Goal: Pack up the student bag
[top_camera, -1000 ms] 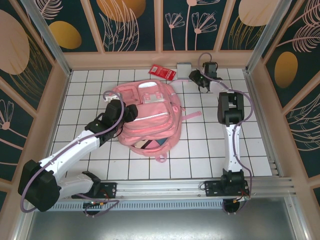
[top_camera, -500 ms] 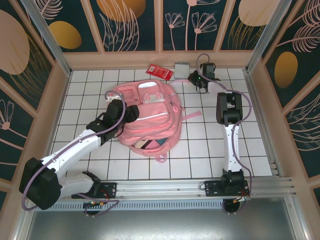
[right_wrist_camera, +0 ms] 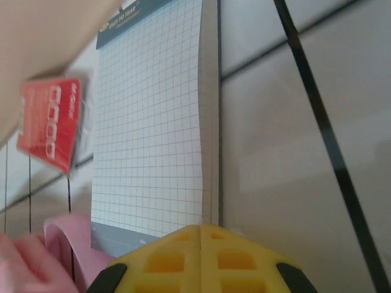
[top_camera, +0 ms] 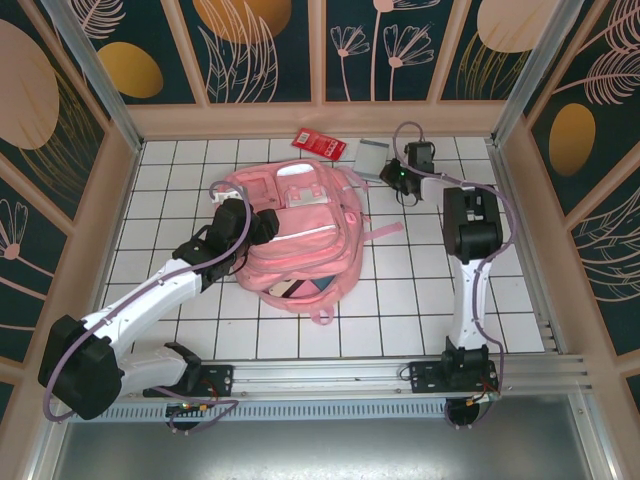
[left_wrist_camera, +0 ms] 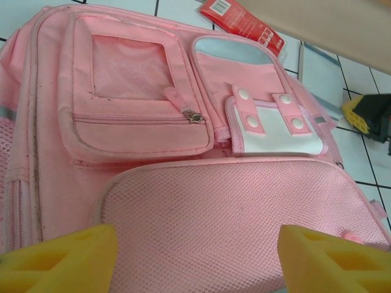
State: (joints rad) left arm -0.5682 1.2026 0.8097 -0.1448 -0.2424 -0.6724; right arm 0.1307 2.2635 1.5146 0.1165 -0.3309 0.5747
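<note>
My right gripper drags the notepad [top_camera: 370, 156] back beside the bag's strap next and releases the pad's edge, since the bare tiles there have room for it.
The student bag [top_camera: 300, 240] lies flat in the middle of the tiled table, a big pink backpack with its front pockets up [left_wrist_camera: 140, 116]. My left gripper [top_camera: 262, 226] hovers open over the bag's mesh pocket [left_wrist_camera: 232, 213], its yellow fingertips [left_wrist_camera: 61, 259] wide apart with only fabric below. My right gripper [top_camera: 397, 176] is shut on the edge of a squared-paper notepad [top_camera: 370, 156], which sticks out from the closed yellow jaws [right_wrist_camera: 153, 122]. A corner of the pink bag [right_wrist_camera: 30, 259] shows just beside the pad.
A red packet [top_camera: 320, 144] lies on the tiles behind the bag near the back wall [left_wrist_camera: 241, 24] [right_wrist_camera: 52, 125]. The bag's near end gapes, with dark and blue things inside [top_camera: 300, 289]. Wooden walls ring the table; bare tiles lie right of the bag.
The right gripper has shut on the notepad and drawn it off the back wall toward the bag. The left arm has stayed put, open.
</note>
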